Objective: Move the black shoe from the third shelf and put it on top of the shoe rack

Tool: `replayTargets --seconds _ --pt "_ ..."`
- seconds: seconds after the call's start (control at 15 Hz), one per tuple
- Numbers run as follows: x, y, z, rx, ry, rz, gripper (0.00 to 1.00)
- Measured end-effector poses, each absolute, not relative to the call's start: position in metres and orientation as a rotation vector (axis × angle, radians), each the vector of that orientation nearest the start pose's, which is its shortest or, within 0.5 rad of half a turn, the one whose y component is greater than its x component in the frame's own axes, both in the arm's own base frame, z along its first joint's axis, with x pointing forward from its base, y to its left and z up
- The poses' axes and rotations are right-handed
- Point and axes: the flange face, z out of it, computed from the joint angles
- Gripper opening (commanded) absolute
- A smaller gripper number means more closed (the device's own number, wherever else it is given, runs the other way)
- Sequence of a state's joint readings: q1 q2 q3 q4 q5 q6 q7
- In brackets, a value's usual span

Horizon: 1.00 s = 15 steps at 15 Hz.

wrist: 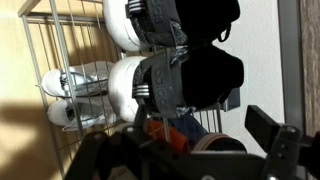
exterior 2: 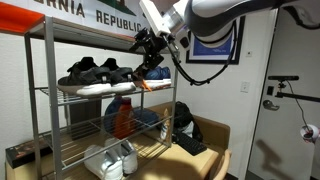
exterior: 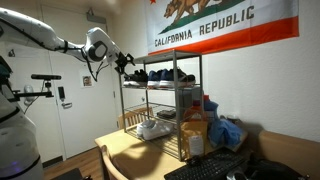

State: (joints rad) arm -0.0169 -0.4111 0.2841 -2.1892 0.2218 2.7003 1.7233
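Observation:
My gripper's open fingers still hover higher, just outside the rack, so my gripper moves down next. It goes toward the shelf, onto the near end of the closest black-topped shoe [exterior 2: 123, 75].
The grey wire shoe rack [exterior: 196, 100] [exterior 2: 69, 34] stands against the wall. On the tier under its top sit several dark shoes [exterior: 160, 75] [exterior 2: 100, 75]. In the wrist view two black-topped shoes with white soles [wrist: 195, 75] fill the middle, seen end-on. I cannot tell which of them is the black shoe. My gripper [exterior: 124, 62] [exterior 2: 150, 58] [wrist: 195, 138] is open and empty. It hovers at the end of that shelf, just outside the rack, close to the nearest shoe. The rack's top tier [exterior 2: 90, 38] is bare.
White shoes [exterior 2: 110, 160] [wrist: 75, 90] lie on the lowest tier. Red and blue items [exterior 2: 125, 120] sit on the middle tier. A flag hangs on the wall above [exterior: 225, 25]. Bags and boxes [exterior: 205, 125] stand beside the rack. A door [exterior: 70, 90] is behind the arm.

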Motion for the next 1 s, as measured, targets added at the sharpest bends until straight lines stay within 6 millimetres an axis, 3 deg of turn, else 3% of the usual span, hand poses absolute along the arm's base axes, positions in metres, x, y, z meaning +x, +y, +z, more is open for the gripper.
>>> replayTargets --seconds 0.6,0.67,0.73,1.0 --pt "0.492 0.176 0.616 -1.717 1.697 -0.502 1.00" --pt "0.493 0.177 0.613 -1.726 1.701 -0.500 0.94" --pt "0.495 0.178 0.610 -1.732 1.704 -0.495 0.74" --pt "0.495 0.181 0.609 -1.743 1.705 -0.484 0.42"
